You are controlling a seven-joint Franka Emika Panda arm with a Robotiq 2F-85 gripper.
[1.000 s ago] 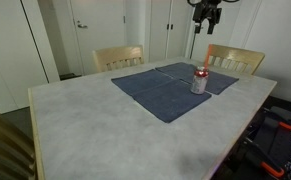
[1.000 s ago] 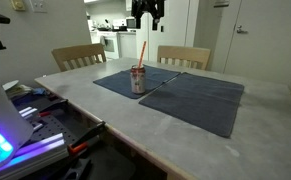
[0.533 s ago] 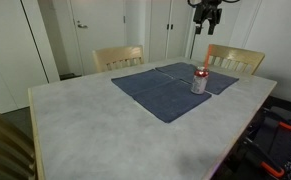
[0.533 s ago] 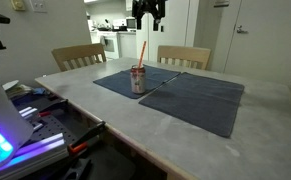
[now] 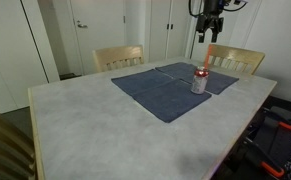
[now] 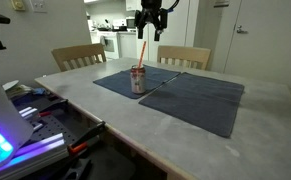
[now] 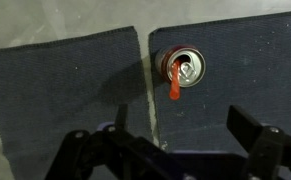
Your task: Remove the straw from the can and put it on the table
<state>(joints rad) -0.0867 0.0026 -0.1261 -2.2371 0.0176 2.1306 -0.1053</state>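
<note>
The straw's upper end [image 6: 143, 43] stands below the robot's gripper on the can's side, so the gripper will go down toward the can [image 6: 138, 80] and bring its open fingers around that end.
The silver-grey can [image 6: 138, 80] with red markings stands upright on dark blue mats on the grey speckled table [image 6: 185, 135]. It also shows in an exterior view [image 5: 199, 82]. The red-orange straw [image 6: 142, 53] stands in the can and leans slightly. In the wrist view I look straight down on the can [image 7: 184, 67], and the straw [image 7: 175, 86] appears foreshortened over its rim. My gripper [image 6: 151, 28] hangs high above the can, open and empty. Its two dark fingers [image 7: 249, 128] frame the mat below the can in the wrist view [image 7: 185, 130].
Two dark blue cloth mats [image 5: 160, 95] lie side by side under the can, with a seam [image 7: 148, 95] between them. Wooden chairs [image 5: 118, 57] [image 5: 235, 58] stand at the table's far side. Equipment sits beside the table [image 6: 25, 110].
My gripper has come down a little and shifted sideways above the can. The can and the straw have not moved.
</note>
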